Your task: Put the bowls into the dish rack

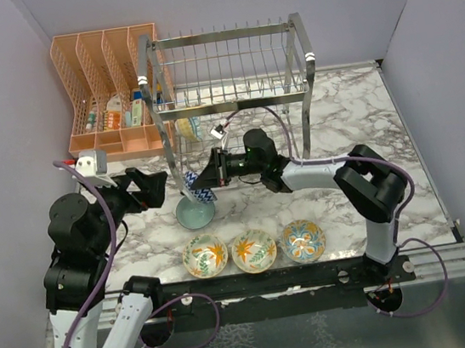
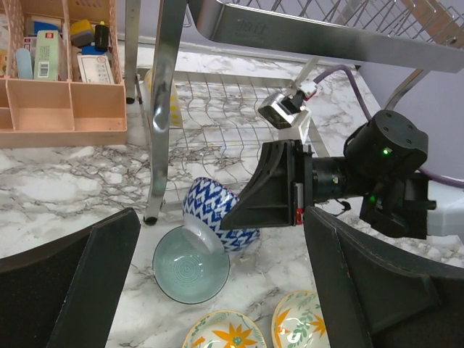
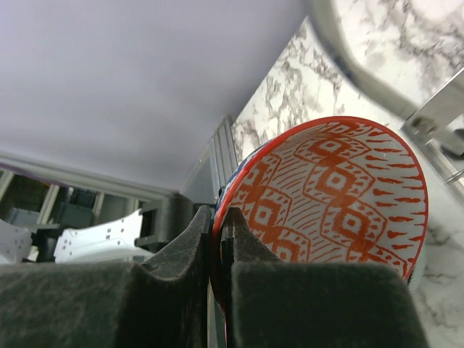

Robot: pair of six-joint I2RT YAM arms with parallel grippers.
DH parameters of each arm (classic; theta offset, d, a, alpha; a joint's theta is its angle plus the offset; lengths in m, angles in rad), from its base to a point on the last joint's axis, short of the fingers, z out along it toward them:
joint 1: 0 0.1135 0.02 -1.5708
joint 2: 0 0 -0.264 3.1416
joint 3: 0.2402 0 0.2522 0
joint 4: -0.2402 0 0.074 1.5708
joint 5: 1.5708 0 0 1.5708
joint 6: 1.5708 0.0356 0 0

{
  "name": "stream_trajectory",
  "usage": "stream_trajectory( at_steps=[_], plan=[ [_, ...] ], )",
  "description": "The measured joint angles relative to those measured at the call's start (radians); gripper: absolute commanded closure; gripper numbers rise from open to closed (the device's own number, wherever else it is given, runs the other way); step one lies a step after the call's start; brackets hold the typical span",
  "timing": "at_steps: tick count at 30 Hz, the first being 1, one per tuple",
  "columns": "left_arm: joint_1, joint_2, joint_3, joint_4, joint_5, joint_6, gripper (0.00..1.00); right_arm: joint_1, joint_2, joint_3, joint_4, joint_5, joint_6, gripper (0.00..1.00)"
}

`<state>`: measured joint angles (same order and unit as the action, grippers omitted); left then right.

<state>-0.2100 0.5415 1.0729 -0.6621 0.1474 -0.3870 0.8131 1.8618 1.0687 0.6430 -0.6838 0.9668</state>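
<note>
I will next move the red-patterned bowl in my right gripper outward under the dish rack's upper level. Then I will let go of it at the lower level's empty spot beside the yellow bowl (image 1: pixel 185 129).
My right gripper (image 1: pixel 215 174) is shut on the rim of the red-patterned bowl (image 1: pixel 200 188), which is blue zigzag outside. It holds the bowl tipped on its side, low in front of the dish rack (image 1: pixel 226 63). In the right wrist view the jaws (image 3: pixel 221 232) pinch the bowl's rim (image 3: pixel 341 196). The bowl's foot (image 2: pixel 214 214) hangs just over the far rim of the pale teal bowl (image 2: pixel 190 267); whether they touch I cannot tell. Three floral bowls (image 1: pixel 253 250) stand in a row near the front edge. A yellow bowl (image 1: pixel 185 129) stands in the rack's lower tier. My left gripper (image 1: pixel 161 186) is open and empty, just left of both bowls.
The peach plastic organizer (image 1: pixel 106 96) with small items stands at the back left, against the rack. A rack post (image 2: pixel 163 109) stands on the marble table (image 1: pixel 353 115) just behind the teal bowl. Walls close in left, right and behind.
</note>
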Motion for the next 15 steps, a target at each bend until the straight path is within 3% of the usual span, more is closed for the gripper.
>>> stream_trajectory(
  at_steps=[15],
  plan=[
    [0.0, 0.0, 0.018, -0.006, 0.0, 0.015, 0.01, -0.12, 0.156, 0.171, 0.211, -0.034, 0.155, 0.99]
  ],
)
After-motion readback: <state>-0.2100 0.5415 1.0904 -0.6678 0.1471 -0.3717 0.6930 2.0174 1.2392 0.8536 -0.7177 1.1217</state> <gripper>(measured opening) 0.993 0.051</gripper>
